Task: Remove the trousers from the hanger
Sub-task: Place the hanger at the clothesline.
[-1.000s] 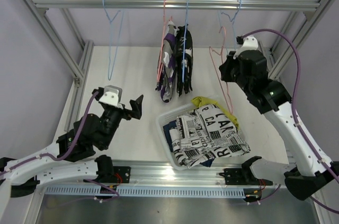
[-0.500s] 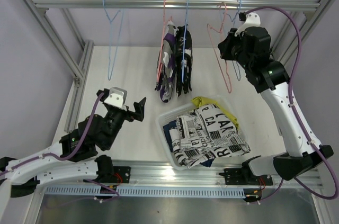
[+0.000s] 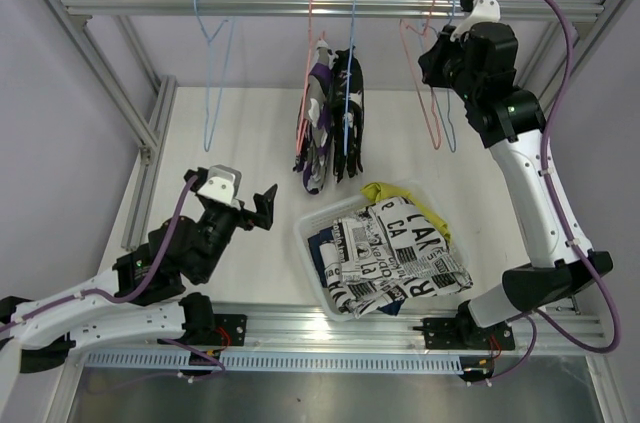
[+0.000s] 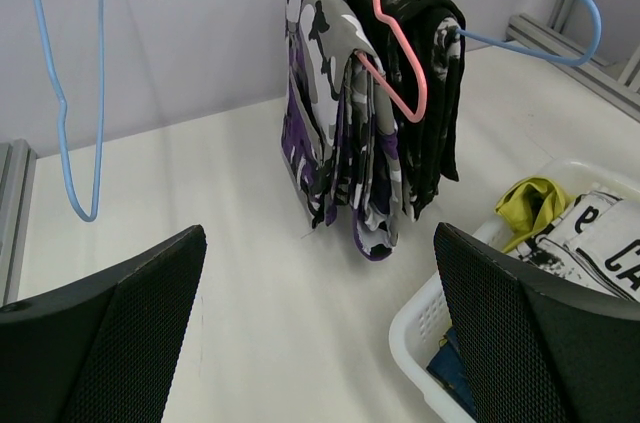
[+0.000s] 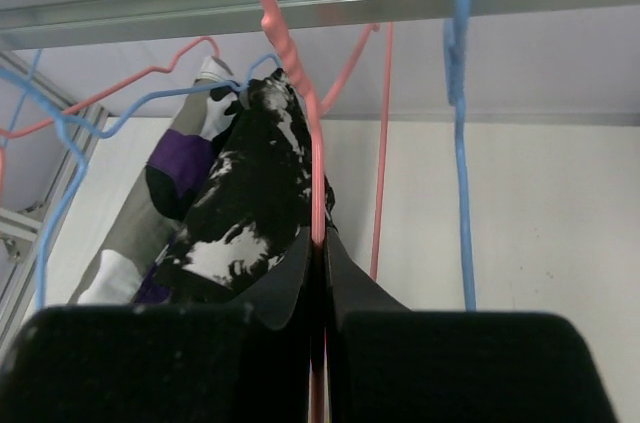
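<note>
The robot's right gripper will next move down and slightly toward the blue hanger beside it, and then it will release the wire.
Two trousers hang side by side at the rail's middle: a purple-white-black pair (image 3: 316, 138) (image 4: 330, 133) on a pink hanger (image 4: 395, 48), and a black-and-white splatter pair (image 3: 350, 118) (image 4: 430, 53) (image 5: 250, 213) on a blue hanger (image 4: 540, 38). High at the right end of the rail, my right gripper (image 3: 433, 51) (image 5: 320, 243) is shut on the wire of an empty pink hanger (image 3: 428, 83) (image 5: 290, 53), whose hook is above the rail. My left gripper (image 3: 264, 205) (image 4: 318, 243) stands open low over the table, facing the hanging pairs, with nothing between its fingers.
A white basket (image 3: 308, 243) (image 4: 432, 311) at front centre holds yellow (image 3: 392, 196), grey-white patterned (image 3: 400, 253) and navy (image 3: 325, 255) trousers. Empty blue hangers (image 3: 450, 103) hang at the rail's left (image 3: 212, 73) and beside the right gripper. Frame posts (image 3: 150, 108) flank the table.
My right arm has lifted the empty pink hanger a little higher near the rail's right end. The left arm has barely shifted.
</note>
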